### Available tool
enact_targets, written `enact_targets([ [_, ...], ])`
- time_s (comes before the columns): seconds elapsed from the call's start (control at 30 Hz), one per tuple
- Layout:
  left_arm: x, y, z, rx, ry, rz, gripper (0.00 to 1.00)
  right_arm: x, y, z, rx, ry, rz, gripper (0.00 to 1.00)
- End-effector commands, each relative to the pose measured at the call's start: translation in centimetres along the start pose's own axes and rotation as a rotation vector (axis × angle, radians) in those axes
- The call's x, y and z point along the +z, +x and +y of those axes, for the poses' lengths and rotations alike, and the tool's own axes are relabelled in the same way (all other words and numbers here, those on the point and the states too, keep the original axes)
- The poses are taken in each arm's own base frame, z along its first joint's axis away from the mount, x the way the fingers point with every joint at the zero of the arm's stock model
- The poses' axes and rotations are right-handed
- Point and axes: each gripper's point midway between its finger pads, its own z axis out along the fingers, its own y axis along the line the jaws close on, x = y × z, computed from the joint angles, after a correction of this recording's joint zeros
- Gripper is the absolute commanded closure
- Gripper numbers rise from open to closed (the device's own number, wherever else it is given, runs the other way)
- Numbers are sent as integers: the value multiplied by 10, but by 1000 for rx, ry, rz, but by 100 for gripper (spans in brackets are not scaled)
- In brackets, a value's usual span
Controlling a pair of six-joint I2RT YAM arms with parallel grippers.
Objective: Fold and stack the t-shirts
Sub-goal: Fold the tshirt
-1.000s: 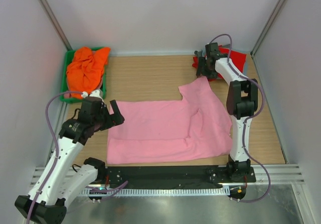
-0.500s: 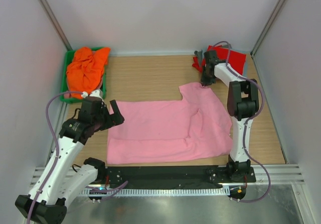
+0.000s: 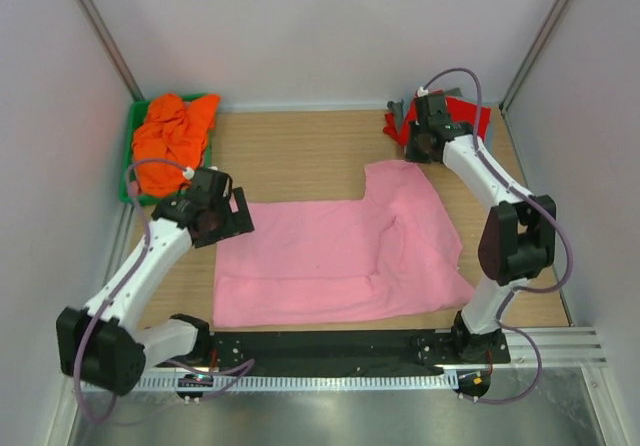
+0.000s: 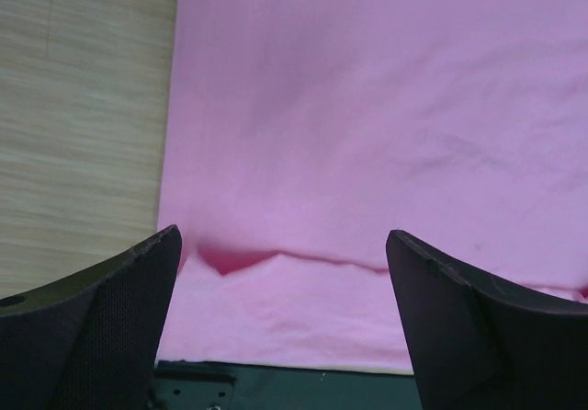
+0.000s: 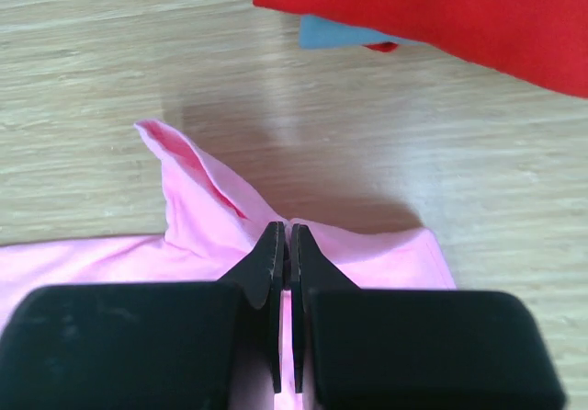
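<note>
My left gripper will next move outward and down onto the pink t-shirt's far corner by the green bin, as my right gripper already pinches its far edge.
A light pink t-shirt (image 3: 340,256) lies spread flat on the wooden table. My right gripper (image 3: 414,154) is shut on its far edge, pinching a raised fold of pink cloth (image 5: 287,231) between the fingers. My left gripper (image 3: 238,216) hovers open over the shirt's left edge, with pink cloth (image 4: 367,107) below and nothing between the fingers (image 4: 283,235). A red t-shirt (image 3: 470,118) lies folded at the far right, and a grey-blue one (image 5: 335,35) peeks out from under it. The orange t-shirt (image 3: 170,141) is bunched in a bin at the far left.
The green bin (image 3: 126,195) holding the orange shirt stands against the left wall. A black rail (image 3: 330,346) runs along the near table edge, just below the pink shirt's hem. White walls close in the table on three sides.
My right gripper has shut on the pink shirt's far edge, and its arm has swung out to the right. My left arm has reached farther onto the table, to the shirt's left edge.
</note>
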Motion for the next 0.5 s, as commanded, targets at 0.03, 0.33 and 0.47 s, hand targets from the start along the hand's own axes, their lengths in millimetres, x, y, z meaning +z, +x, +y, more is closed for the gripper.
enact_targets([
  [0.03, 36, -53, -12, -21, -86, -47, 10, -32, 8, -28, 24, 113, -49, 99],
  [0.33, 110, -111, -35, -98, -154, 15, 14, -46, 20, -100, 176, 276, -68, 99],
  [0.47, 131, -116, -40, -94, -174, 68, 16, -51, 11, -117, 208, 318, -81, 99],
])
